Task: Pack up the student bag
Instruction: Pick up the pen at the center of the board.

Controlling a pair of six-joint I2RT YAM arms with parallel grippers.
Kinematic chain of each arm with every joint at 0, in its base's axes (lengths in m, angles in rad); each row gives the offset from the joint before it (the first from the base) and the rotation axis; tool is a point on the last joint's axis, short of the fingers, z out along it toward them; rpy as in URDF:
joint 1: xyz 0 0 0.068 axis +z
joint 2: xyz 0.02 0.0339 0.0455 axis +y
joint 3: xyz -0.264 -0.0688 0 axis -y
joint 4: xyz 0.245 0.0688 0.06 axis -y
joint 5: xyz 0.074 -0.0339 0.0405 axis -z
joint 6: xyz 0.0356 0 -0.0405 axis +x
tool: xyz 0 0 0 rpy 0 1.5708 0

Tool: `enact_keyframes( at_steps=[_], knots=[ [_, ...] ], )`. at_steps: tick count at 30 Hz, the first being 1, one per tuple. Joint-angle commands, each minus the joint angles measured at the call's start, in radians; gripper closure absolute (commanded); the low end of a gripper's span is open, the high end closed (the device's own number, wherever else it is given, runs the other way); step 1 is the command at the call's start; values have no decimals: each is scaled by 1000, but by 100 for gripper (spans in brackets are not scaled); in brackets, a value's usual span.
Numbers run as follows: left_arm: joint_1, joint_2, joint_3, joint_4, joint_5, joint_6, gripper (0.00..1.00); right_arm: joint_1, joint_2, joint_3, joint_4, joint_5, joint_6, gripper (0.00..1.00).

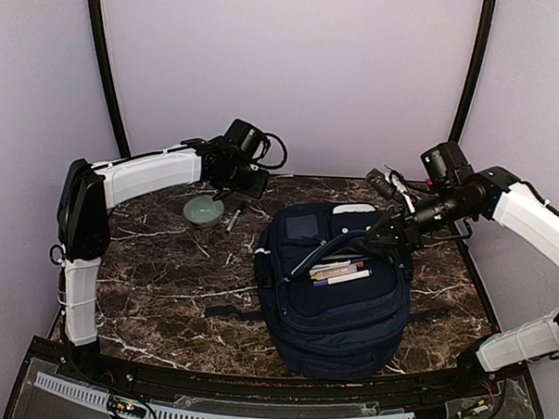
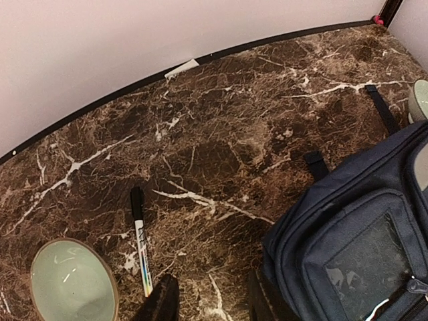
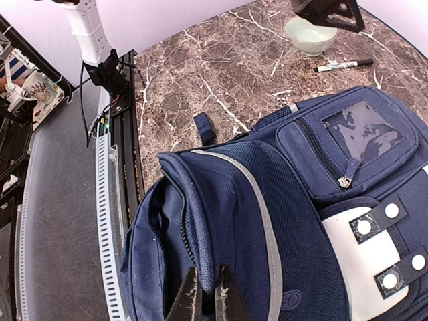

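I need to lower my left gripper to its left in the wrist view onto where the marker's cap meets its white body (image 1: 238, 211) (image 2: 139, 221), because the unpacked marker is below it and that way.
The student bag (image 1: 335, 309) lies flat in the middle of the table, navy with a grey stripe and a white slotted patch (image 3: 374, 251). Its main compartment gapes, and books and pens (image 1: 340, 271) show inside. My right gripper (image 3: 208, 301) is shut on the bag's zip edge, holding the flap up; in the top view the right gripper (image 1: 378, 240) sits at the bag's upper right. My left gripper (image 2: 210, 304) hovers open over bare marble, nothing between its fingers. A black-capped white marker (image 2: 140, 247) lies just left of it, and the bag (image 2: 361, 234) lies to its right.
A pale green bowl (image 2: 72, 281) stands left of the marker, near the back left of the table (image 1: 165, 288). A dark strap (image 3: 204, 127) trails from the bag over the marble. A white slotted rail (image 1: 224, 416) runs along the near edge.
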Motion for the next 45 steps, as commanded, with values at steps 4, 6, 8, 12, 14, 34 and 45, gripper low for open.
enact_keyframes(
  at_steps=[4, 6, 8, 12, 14, 34, 45],
  knots=[
    [54, 154, 161, -114, 54, -7, 61, -4, -46, -3, 77, -68, -10, 100],
    [65, 191, 194, -126, 65, -10, 60, -4, -49, -4, 78, -67, -9, 100],
    [103, 224, 224, -138, 83, -18, 60, -4, -52, -6, 79, -68, -9, 100],
    [138, 292, 299, -171, 78, -14, 60, -5, -54, -9, 79, -72, -9, 100],
    [150, 323, 325, -181, 78, -6, 59, -4, -56, -10, 80, -74, -9, 100],
    [175, 490, 447, -241, 53, 11, 56, -4, -73, -29, 85, -55, -12, 100],
    [175, 539, 473, -271, 46, 13, 52, -4, -71, -32, 85, -56, -12, 100]
  ],
)
